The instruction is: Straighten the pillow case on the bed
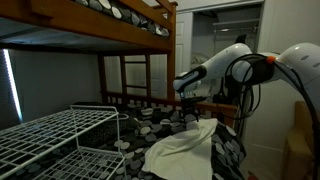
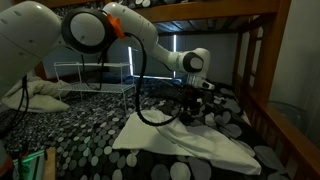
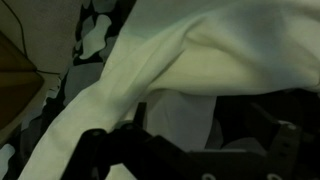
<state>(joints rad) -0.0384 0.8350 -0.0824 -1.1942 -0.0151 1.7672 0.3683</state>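
The pillow case's far edge point(image 1: 193, 123) shows between my open fingers, so my gripper comes down onto that edge next, then closes there.
The cream-white pillow case point(image 1: 183, 150) lies wrinkled on the dark pebble-patterned bedding of the lower bunk of the brown wooden bed point(image 1: 130, 28). It shows in both exterior views point(image 2: 185, 142). My gripper point(image 1: 192, 106) is low over the far end of the cloth, where a fold stands up point(image 2: 190, 110). In the wrist view the pillow case point(image 3: 170, 60) fills most of the frame. The gripper point(image 3: 190, 135) has its dark fingers set wide apart, open, with cloth lying between them. Whether the fingertips touch the cloth is hidden.
A white wire-grid rack point(image 1: 55, 135) point(image 2: 95, 72) stands on the bed beside the pillow case. A black pillow lies further along the bed. The upper bunk point(image 2: 230, 8) hangs close overhead, with the ladder and slatted rail point(image 1: 135, 80) behind.
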